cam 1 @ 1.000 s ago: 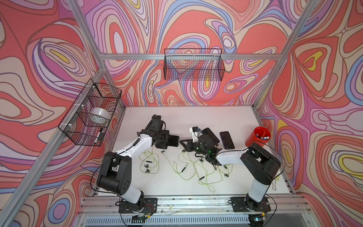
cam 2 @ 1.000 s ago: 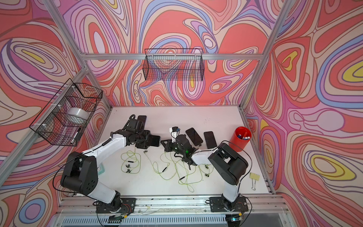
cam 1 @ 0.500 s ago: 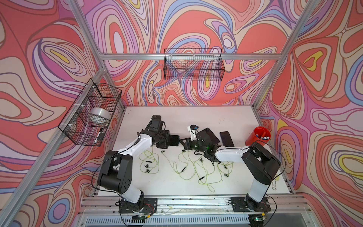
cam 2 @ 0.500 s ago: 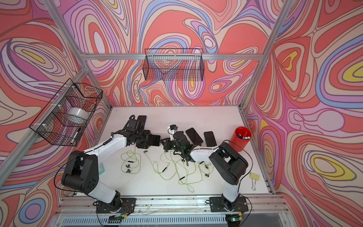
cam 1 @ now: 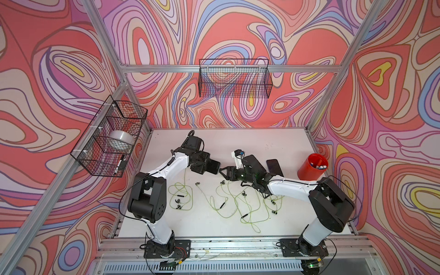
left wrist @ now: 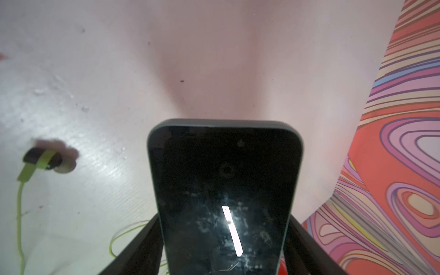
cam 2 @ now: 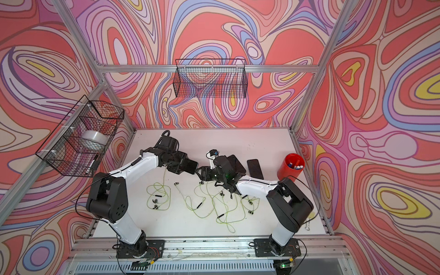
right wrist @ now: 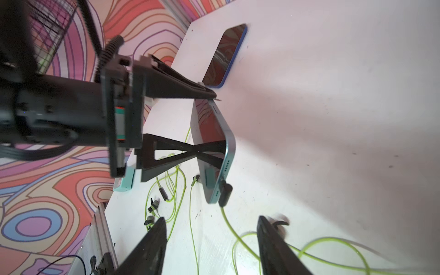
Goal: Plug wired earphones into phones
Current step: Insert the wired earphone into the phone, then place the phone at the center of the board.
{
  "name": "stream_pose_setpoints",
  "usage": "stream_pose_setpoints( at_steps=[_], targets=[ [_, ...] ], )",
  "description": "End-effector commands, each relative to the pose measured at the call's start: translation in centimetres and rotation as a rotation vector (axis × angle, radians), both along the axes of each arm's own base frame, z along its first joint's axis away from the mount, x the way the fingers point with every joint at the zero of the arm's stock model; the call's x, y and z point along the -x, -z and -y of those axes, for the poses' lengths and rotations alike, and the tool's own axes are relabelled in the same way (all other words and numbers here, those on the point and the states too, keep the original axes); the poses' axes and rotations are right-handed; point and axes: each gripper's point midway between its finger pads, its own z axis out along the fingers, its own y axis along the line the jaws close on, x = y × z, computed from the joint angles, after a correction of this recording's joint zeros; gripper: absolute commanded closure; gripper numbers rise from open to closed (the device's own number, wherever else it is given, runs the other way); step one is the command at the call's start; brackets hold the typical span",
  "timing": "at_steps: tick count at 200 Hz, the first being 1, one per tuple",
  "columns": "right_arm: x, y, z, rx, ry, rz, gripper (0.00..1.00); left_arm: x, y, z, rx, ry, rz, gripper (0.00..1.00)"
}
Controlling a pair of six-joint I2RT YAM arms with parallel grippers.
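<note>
My left gripper holds the black phone, and the plug sits in the phone's end. It should turn downward next, lay the phone flat on the bare tabletop beyond the earphones and let go of it.
My left gripper [cam 1: 209,166] [left wrist: 223,242] is shut on a black phone [left wrist: 225,190] by its side edges and holds it up off the table. In the right wrist view that phone [right wrist: 214,142] hangs edge-on, and a dark plug [right wrist: 225,191] sits in its end, with a yellow-green cord trailing down to the table. My right gripper [cam 1: 223,172] [right wrist: 211,219] stands open just short of the plug, with nothing between its fingers. More wired earphones [cam 1: 238,202] lie tangled on the table. Other phones [cam 1: 273,166] [right wrist: 226,54] lie flat.
A red cup [cam 1: 312,166] with markers stands at the right edge of the table. A wire basket [cam 1: 234,78] hangs on the back wall and another [cam 1: 109,138] on the left wall. A mint-green clock [right wrist: 125,183] sits below the left arm.
My right gripper has opened and let go of the plug, which stays in the held phone. The left gripper still holds the phone, but has moved it a little to the back and turned it.
</note>
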Motion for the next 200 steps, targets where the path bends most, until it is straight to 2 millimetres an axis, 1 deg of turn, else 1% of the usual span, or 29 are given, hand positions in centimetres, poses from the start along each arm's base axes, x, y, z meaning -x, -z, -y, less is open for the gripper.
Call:
stream_pose_setpoints(
  at_steps=[1, 9, 17, 24, 47, 57, 73, 99, 119, 129, 143, 150, 152, 163, 180, 190, 200],
  targets=[
    [0.5, 1.0, 3.3, 0.099, 0.048, -0.023, 0.38, -1.6, 0.5, -1.1, -0.183, 0.191, 0.019, 1.00],
    [0.6, 1.1, 4.1, 0.117, 0.063, -0.026, 0.39, -2.7, 0.7, -0.7, -0.221, 0.283, 0.044, 1.00],
    [0.7, 1.3, 4.8, 0.133, 0.077, -0.029, 0.39, -3.2, 1.3, -0.5, -0.260, 0.354, 0.027, 1.00],
    [0.9, 1.5, 5.2, 0.140, 0.085, -0.031, 0.39, -3.9, 1.5, -0.1, -0.285, 0.418, 0.034, 1.00],
    [1.3, 2.2, 5.7, 0.143, 0.096, -0.044, 0.40, -5.2, 2.3, 0.8, -0.397, 0.565, 0.029, 1.00],
    [1.5, 2.5, 5.8, 0.144, 0.096, -0.052, 0.40, -5.8, 2.5, 1.2, -0.447, 0.601, 0.027, 1.00],
    [1.5, 3.0, 5.9, 0.146, 0.101, -0.059, 0.40, -6.9, 2.8, 2.4, -0.497, 0.664, 0.038, 1.00],
    [1.6, 3.5, 6.1, 0.158, 0.105, -0.064, 0.41, -8.3, 3.5, 4.9, -0.557, 0.770, 0.051, 1.00],
    [1.8, 3.8, 6.3, 0.163, 0.108, -0.067, 0.41, -9.1, 4.6, 6.2, -0.592, 0.820, 0.049, 1.00],
    [1.8, 3.9, 6.4, 0.165, 0.110, -0.069, 0.41, -9.3, 5.1, 6.5, -0.597, 0.832, 0.043, 0.92],
    [1.9, 4.1, 6.5, 0.170, 0.109, -0.071, 0.41, -9.4, 5.6, 6.8, -0.594, 0.856, 0.043, 0.72],
    [1.9, 4.1, 6.5, 0.170, 0.108, -0.072, 0.41, -9.5, 5.7, 6.7, -0.601, 0.867, 0.046, 0.59],
    [1.9, 4.1, 6.5, 0.171, 0.109, -0.072, 0.41, -9.4, 5.7, 6.8, -0.603, 0.872, 0.048, 0.57],
    [1.9, 4.2, 6.5, 0.173, 0.107, -0.073, 0.41, -9.3, 5.6, 6.8, -0.613, 0.898, 0.057, 0.33],
    [1.9, 4.4, 6.4, 0.174, 0.105, -0.074, 0.41, -9.4, 5.0, 6.9, -0.625, 0.944, 0.093, 0.01],
    [1.8, 4.5, 6.3, 0.172, 0.104, -0.074, 0.41, -9.4, 4.6, 7.1, -0.633, 0.982, 0.124, 0.00],
    [1.7, 4.6, 6.2, 0.169, 0.101, -0.076, 0.41, -9.4, 3.6, 7.1, -0.645, 1.002, 0.154, 0.00]
  ],
)
